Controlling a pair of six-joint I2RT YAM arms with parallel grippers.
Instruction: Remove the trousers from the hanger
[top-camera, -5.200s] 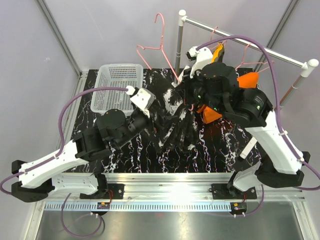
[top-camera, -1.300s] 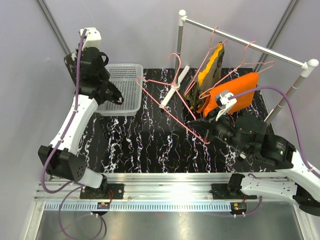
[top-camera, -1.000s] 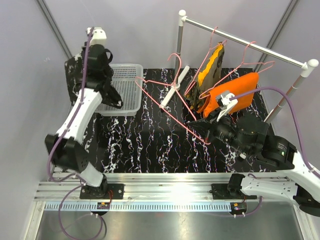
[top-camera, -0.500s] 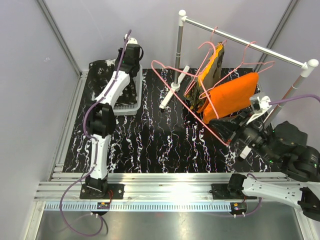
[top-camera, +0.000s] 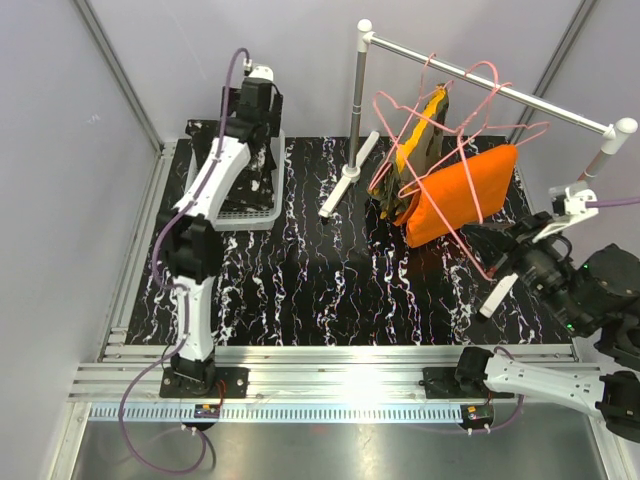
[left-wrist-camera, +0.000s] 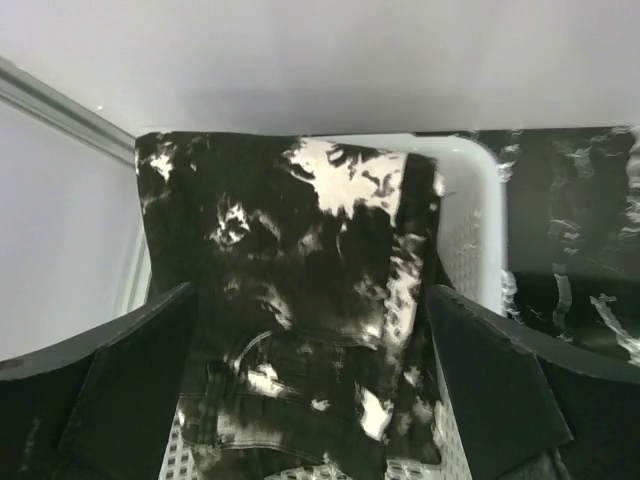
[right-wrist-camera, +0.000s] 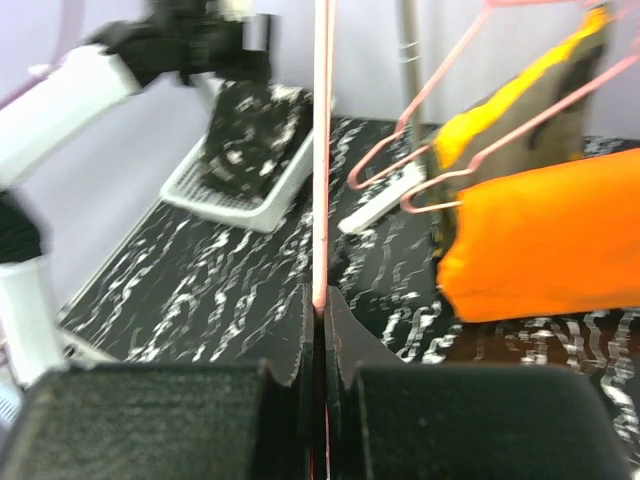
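Observation:
The bar's near end (top-camera: 578, 114) is bare, so I need to move my right gripper to the right in the top view, lower the hanger's hook there and let go of it.
The black white-speckled trousers (left-wrist-camera: 300, 260) lie in the white basket (left-wrist-camera: 470, 170) at the far left, partly draped over its rim (top-camera: 255, 170). My left gripper (left-wrist-camera: 315, 400) hovers over them, open and empty; it shows in the top view (top-camera: 247, 140). My right gripper (right-wrist-camera: 322, 310) is shut on the wire of an empty pink hanger (right-wrist-camera: 322, 150) and holds it up by the rail (top-camera: 497, 268). The plain orange trousers (top-camera: 460, 195) and the camouflage trousers (top-camera: 420, 150) hang on pink hangers on the rail.
The rail (top-camera: 500, 90) crosses the far right on two grey metal posts, with a white foot (top-camera: 345, 180) on the black marbled table. The held hanger (top-camera: 440, 170) reaches across in front of the hanging trousers. Grey walls close the left and back.
My left arm has swung the black trousers from the table middle to the basket and let go. My right gripper has lifted the empty hanger up and right toward the rail.

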